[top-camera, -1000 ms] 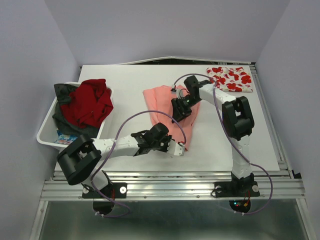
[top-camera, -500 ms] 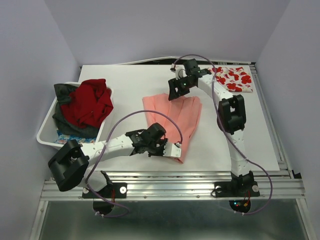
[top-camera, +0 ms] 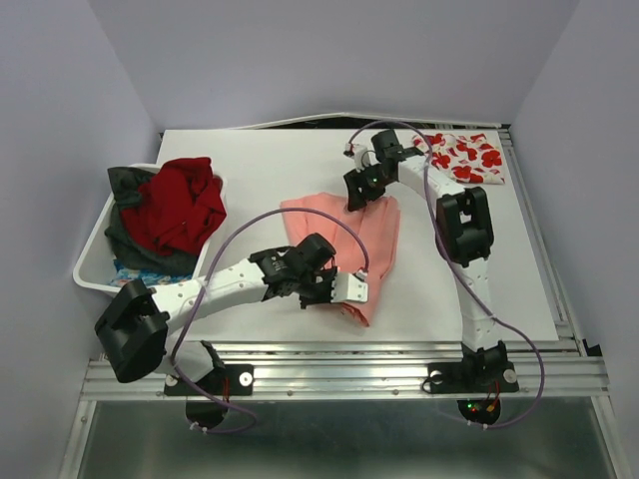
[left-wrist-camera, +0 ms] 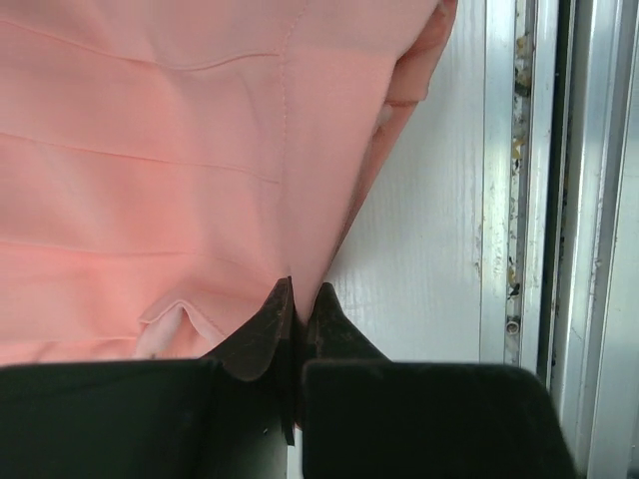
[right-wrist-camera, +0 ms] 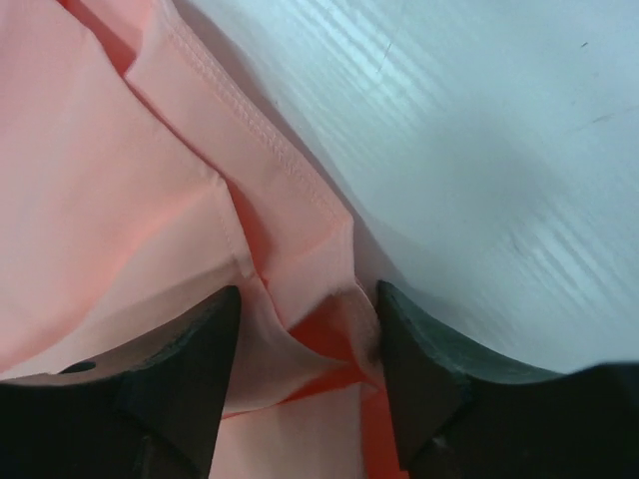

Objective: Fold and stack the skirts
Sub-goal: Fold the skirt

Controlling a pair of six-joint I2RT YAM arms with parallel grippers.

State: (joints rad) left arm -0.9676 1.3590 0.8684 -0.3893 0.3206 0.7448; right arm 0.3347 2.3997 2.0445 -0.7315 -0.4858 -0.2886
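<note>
I should carry the pinched near hem outward to the skirt's far edge (top-camera: pixel 324 199) with my left gripper, so that the spread cloth folds, and then let go of the hem.
The salmon-pink pleated skirt (top-camera: pixel 349 235) lies spread on the middle of the white table (top-camera: pixel 250 165). My left gripper (top-camera: pixel 337 289) is at its near hem, shut on a pinch of the pink cloth (left-wrist-camera: pixel 180 150); the left gripper's tips (left-wrist-camera: pixel 303 291) meet with the fabric edge between them. My right gripper (top-camera: pixel 362 190) is at the skirt's far edge. In the right wrist view the right gripper (right-wrist-camera: pixel 308 294) stands open, with a loose fold of pink cloth (right-wrist-camera: pixel 120 180) lying between its fingers. The white skirt with red flowers (top-camera: pixel 461 157) lies folded at the back right corner.
A white bin (top-camera: pixel 92 259) at the left edge holds a red garment (top-camera: pixel 180 205) on grey cloth (top-camera: pixel 125 185). A metal rail (left-wrist-camera: pixel 499 200) runs along the table's near edge, close to my left gripper.
The right gripper went from over the skirt's middle to its far edge and opened wider. The skirt now lies slightly nearer the front. The left gripper kept its grip and rose slightly.
</note>
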